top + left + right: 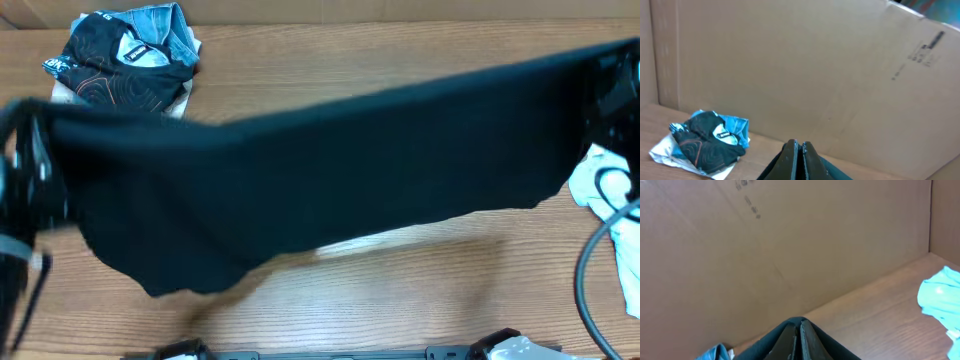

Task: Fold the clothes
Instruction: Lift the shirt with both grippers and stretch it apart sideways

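My left gripper moves outward and partway down, still well above the tabletop beside the pile of folded clothes, next to release its shirt end, as the shirt hangs midair.
A large plain black shirt (330, 170) hangs stretched in the air across the whole table, its top edge taut from left to right. My left gripper (799, 145) is shut on the shirt's left end, with black fabric draped off both sides of the fingers. My right gripper (799, 323) is shut on the right end, the cloth wrapped over its tips. In the overhead view the left arm (25, 170) and right arm (612, 90) stand at the two ends. The shirt's lower edge sags toward the front left.
A pile of folded clothes (130, 60) in black and light blue lies at the table's back left, also in the left wrist view (707, 140). A light blue garment (610, 195) lies at the right edge. A cardboard wall (815, 65) closes the back.
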Motion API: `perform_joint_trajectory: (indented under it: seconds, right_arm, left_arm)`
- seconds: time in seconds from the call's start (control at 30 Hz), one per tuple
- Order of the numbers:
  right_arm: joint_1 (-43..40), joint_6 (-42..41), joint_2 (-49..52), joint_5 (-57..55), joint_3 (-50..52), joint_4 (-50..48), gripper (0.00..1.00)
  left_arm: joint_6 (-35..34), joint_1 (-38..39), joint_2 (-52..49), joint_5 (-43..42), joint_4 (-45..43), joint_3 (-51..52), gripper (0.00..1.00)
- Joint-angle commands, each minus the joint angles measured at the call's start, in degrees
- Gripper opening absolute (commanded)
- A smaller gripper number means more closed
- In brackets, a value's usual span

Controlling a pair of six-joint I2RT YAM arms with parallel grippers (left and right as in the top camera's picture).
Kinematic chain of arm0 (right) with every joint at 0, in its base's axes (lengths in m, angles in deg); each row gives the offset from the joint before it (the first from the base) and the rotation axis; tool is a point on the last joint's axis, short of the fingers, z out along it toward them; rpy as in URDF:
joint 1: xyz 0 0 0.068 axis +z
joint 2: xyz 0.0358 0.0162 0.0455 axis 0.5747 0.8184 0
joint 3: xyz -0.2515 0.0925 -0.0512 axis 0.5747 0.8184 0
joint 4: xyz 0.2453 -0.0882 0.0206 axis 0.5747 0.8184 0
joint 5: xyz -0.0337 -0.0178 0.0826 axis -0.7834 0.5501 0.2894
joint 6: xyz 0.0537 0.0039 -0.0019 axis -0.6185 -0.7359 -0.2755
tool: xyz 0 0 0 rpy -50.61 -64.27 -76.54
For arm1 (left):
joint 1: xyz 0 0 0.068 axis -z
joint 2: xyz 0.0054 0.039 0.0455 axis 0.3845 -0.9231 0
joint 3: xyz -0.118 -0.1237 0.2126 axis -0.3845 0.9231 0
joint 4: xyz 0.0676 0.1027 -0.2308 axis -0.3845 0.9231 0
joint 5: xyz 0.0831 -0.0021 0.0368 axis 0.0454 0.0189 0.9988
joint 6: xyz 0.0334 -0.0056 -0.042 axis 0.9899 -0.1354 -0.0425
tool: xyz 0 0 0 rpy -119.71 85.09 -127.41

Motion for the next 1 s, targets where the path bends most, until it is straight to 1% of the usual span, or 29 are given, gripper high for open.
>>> perform_joint_trajectory:
  seconds: [0.0, 0.17, 0.3, 0.4, 0.53, 0.67, 0.83, 0.97]
  right_arm:
    - [-0.3, -0.1, 3.2, -4.4, -0.8, -1.7, 0.04]
    - [-2.4, -1.3, 7.4, -6.3, -0.8, -3.5, 0.04]
    - [-3.0, -1.3, 7.7, -6.5, -0.8, -4.0, 0.04]
    - [-3.0, 0.4, 6.9, -3.6, -0.8, -3.6, 0.04]
    - [-3.0, 0.4, 5.8, -1.1, -0.8, -1.9, 0.04]
    - [-2.9, 0.1, 4.6, 0.4, -0.8, 0.9, 0.04]
    - [-2.9, 0.2, 2.0, 3.5, -0.8, 3.0, 0.04]
    - [-2.9, 0.2, -0.5, 5.2, -0.8, 3.1, 0.04]
  left_arm:
    - [-2.3, 0.1, -10.1, 0.1, -1.3, 0.3, 0.04]
    - [-2.3, 0.1, -19.5, 0.3, -1.7, 0.3, 0.04]
    - [-2.2, 0.1, -21.2, 1.1, -1.6, 0.3, 0.04]
    - [-1.3, 0.4, -19.6, 2.1, -0.8, 0.2, 0.04]
    - [-1.1, 1.5, -16.2, 2.1, 1.4, 0.1, 0.04]
    - [-1.2, 4.5, -11.5, 2.1, 5.3, -1.0, 0.04]
    - [-3.4, 8.8, -6.1, 2.1, 8.6, -2.1, 0.04]
    - [-5.5, 10.1, -2.5, 2.1, 8.9, -2.4, 0.04]
